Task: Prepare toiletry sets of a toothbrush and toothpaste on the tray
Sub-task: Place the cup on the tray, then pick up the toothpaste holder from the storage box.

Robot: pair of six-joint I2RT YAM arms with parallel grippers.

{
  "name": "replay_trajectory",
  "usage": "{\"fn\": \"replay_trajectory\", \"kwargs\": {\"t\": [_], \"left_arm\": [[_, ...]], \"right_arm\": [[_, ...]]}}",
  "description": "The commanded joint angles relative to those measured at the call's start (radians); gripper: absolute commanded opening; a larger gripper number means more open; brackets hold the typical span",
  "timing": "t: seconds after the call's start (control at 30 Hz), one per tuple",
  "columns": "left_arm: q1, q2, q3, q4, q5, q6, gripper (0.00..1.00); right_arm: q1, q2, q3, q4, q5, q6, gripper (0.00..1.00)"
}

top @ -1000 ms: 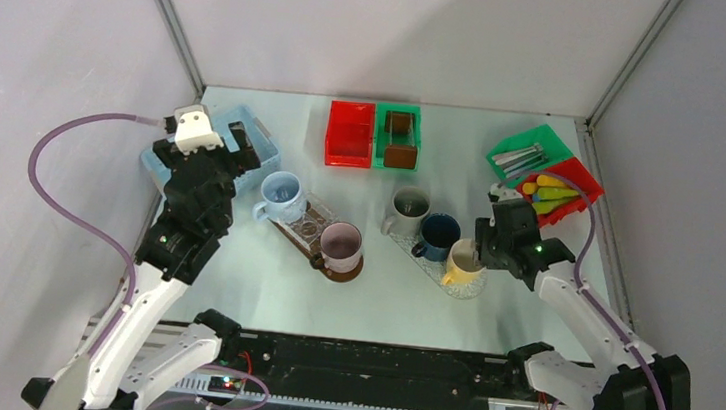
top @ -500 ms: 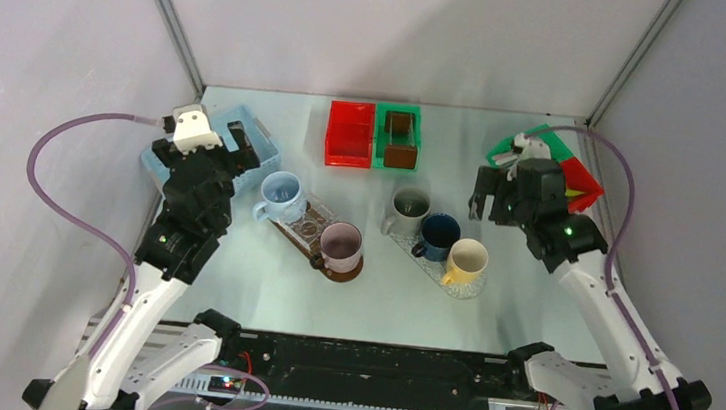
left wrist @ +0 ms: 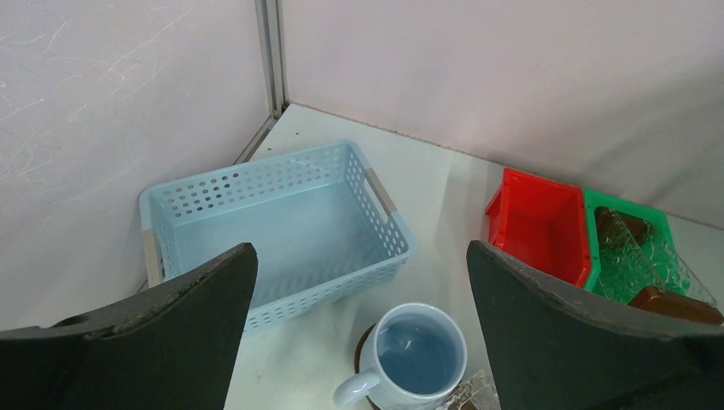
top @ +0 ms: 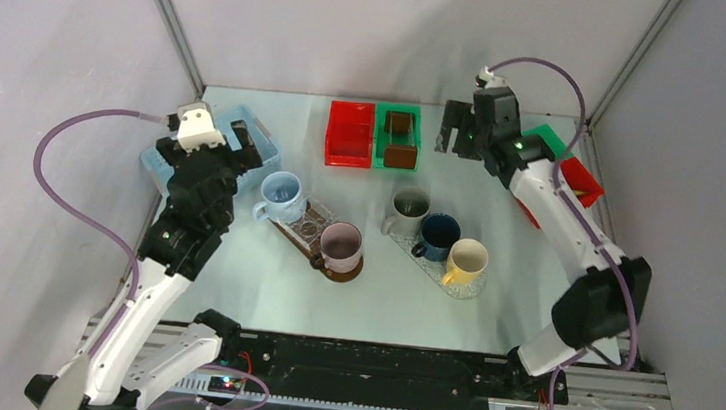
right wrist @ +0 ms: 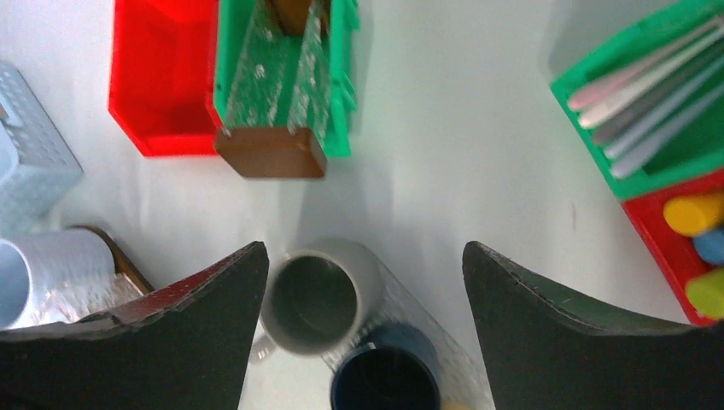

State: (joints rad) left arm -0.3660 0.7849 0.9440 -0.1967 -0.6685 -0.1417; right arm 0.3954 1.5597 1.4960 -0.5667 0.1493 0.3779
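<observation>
The right gripper moves down and to the left in the top view onto the toothpaste holder's nearer clear side [top: 412, 135] [right wrist: 311, 79] next, since that side stands upright between the brown blocks.
Pale toothbrushes [right wrist: 646, 96] lie in a green bin [right wrist: 589, 128] at the right. Yellow [right wrist: 693, 213], light blue [right wrist: 711, 246] and lime tubes [right wrist: 707, 292] lie in a red bin beside it. In the top view my right arm hides most of both bins [top: 582, 182]. My right gripper [top: 466, 138] is open and empty, raised high at the back. In its wrist view [right wrist: 364, 256] it looks down on the grey mug [right wrist: 312, 301]. My left gripper [top: 203, 154] is open and empty, above the table between the blue basket [left wrist: 273, 218] and the light blue mug [left wrist: 420, 354].
A clear tray [top: 302, 221] carries the light blue and pink mugs. Another clear tray [top: 467, 287] carries grey, dark blue and yellow mugs. A red bin [top: 349, 133] and a green bin [top: 398, 136] with brown blocks stand at the back centre. Walls close in on three sides.
My right arm has risen from beside the yellow mug and swung back and left, past the right-hand bins, to the back centre. My left arm has hardly moved.
</observation>
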Motion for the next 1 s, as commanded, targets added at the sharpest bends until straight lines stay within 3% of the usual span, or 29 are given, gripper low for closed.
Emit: {"fn": "replay_trajectory", "kwargs": {"t": [0.0,0.53,0.73,0.97], "left_arm": [[0.01,0.01,-0.005,0.013,0.006,-0.018,1.0],[0.012,0.026,-0.018,0.023,0.039,-0.035,1.0],[0.011,0.017,-0.026,0.029,0.04,-0.038,1.0],[0.011,0.011,-0.031,0.035,0.048,-0.041,1.0]], "right_arm": [[0.025,0.128,0.161,0.044,0.026,0.03,0.85],[0.069,0.604,0.561,-0.007,0.039,-0.023,0.69],[0.075,0.709,0.647,-0.028,0.027,-0.046,0.51],[0.07,0.777,0.699,-0.055,0.008,-0.059,0.2]]}}
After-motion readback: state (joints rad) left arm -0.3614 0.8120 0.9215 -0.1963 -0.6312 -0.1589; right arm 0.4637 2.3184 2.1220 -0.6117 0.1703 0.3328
